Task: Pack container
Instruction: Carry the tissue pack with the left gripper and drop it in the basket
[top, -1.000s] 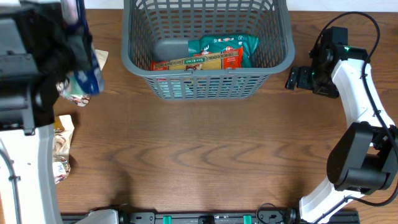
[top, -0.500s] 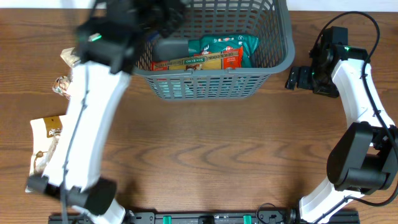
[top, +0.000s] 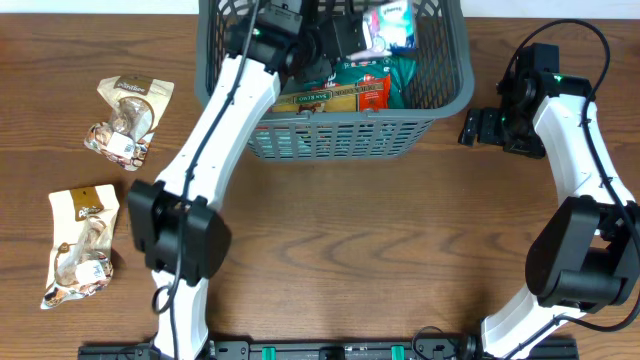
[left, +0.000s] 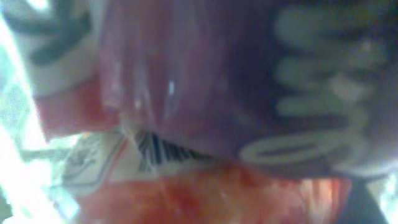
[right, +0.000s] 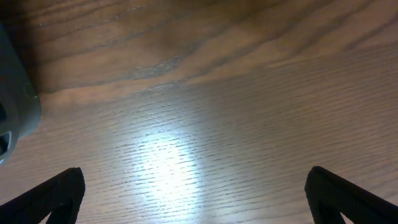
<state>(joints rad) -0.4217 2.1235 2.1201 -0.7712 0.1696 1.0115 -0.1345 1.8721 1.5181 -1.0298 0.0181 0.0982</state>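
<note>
The purple tissue pack (top: 388, 22) still hangs above the contents of the container. My left gripper needs to lower it into the container toward the green packet (top: 352, 72) next and let it go there.
The dark grey slotted container (top: 330, 135) stands at the back middle of the table. It holds a green packet (top: 352, 72) and a yellow and red box (top: 330, 98). My left gripper (top: 352, 35) reaches over the container and is shut on a white, blue and purple tissue pack (top: 388, 22) held above the contents. The left wrist view is filled by the blurred purple and red of the tissue pack (left: 205, 81), and the jaws are hidden. My right gripper (top: 478, 127) is open and empty just right of the container, over bare wood (right: 193, 193).
Two tan snack bags lie on the left of the table, one nearer the back (top: 125, 120) and one nearer the front (top: 80, 245). A grey corner of the container (right: 15, 106) shows at the left of the right wrist view.
My left arm has swung from the table's left side to over the container, carrying the tissue pack. The right arm has not moved.
</note>
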